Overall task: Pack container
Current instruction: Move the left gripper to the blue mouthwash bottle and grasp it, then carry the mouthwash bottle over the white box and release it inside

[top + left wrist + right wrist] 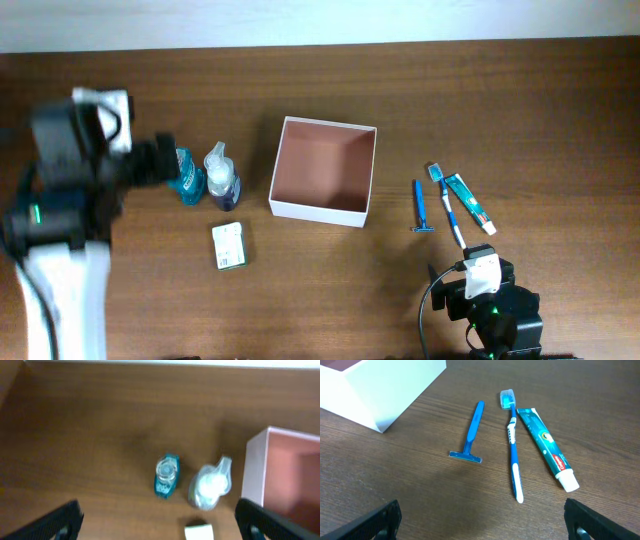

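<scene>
The teal bottle [187,176] [166,475] stands upright close beside the purple pump bottle, so my left gripper needs to come down onto it from above, one open finger on either side.
The container [322,211] is a square white box with a pinkish-brown inside, empty, at the table's middle; its corner shows in the left wrist view [255,467] and the right wrist view [395,395]. A teal bottle [187,176] [166,475] and a purple pump bottle [222,180] [210,485] stand left of it. A green-white packet [230,245] [199,532] lies in front of them. A blue razor [421,207] [470,432], toothbrush [448,205] [513,445] and toothpaste tube [468,202] [547,447] lie right of the box. My left gripper [160,527] is open above the bottles. My right gripper [482,522] is open, near the toothbrush.
The brown wooden table ends at a pale wall along the back [320,20]. The left arm [70,200] reaches in from the left side and the right arm [490,305] sits at the front right edge.
</scene>
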